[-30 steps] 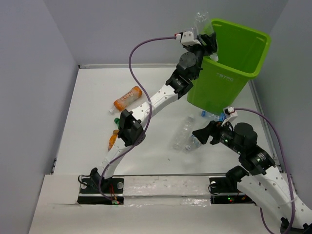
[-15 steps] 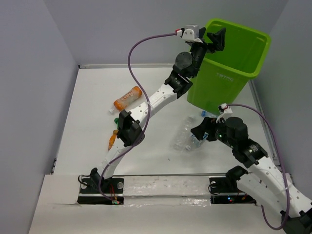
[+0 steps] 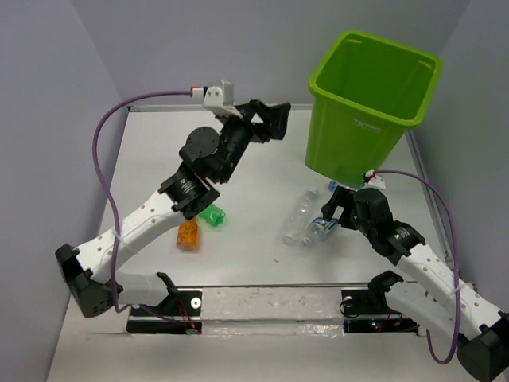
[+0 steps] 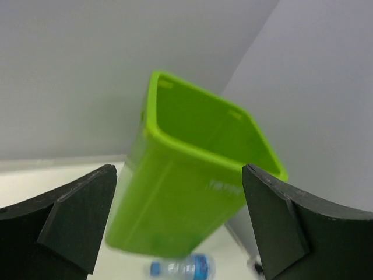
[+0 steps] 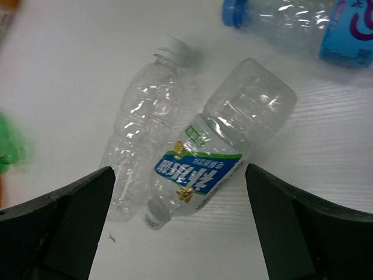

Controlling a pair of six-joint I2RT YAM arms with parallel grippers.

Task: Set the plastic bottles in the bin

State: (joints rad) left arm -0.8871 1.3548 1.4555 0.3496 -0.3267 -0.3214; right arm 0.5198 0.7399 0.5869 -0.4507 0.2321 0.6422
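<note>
The left gripper tilts its open fingers down and lowers them back around the plain clear bottle's middle (image 3: 300, 217) next, since it lies below and back toward the base.
The lime-green bin (image 3: 374, 103) stands at the back right; it also shows in the left wrist view (image 4: 198, 169). My left gripper (image 3: 270, 123) is open and empty, raised left of the bin (image 4: 178, 172). My right gripper (image 3: 330, 219) is open just above two clear bottles lying side by side: a plain one (image 5: 145, 134) and a blue-labelled one (image 5: 221, 151). A blue-capped bottle (image 5: 291, 23) lies by the bin's foot (image 3: 342, 189). A green bottle (image 3: 211, 215) and an orange bottle (image 3: 188, 235) lie under my left arm.
Grey walls close in the white table (image 3: 262, 263) on three sides. The left arm's forearm stretches across the table's left half, hiding part of it. The bin stands close to the right wall.
My left gripper held a clear bottle over the bin, let it go, and has swung back left and away, open. My right gripper moved down toward the two clear bottles.
</note>
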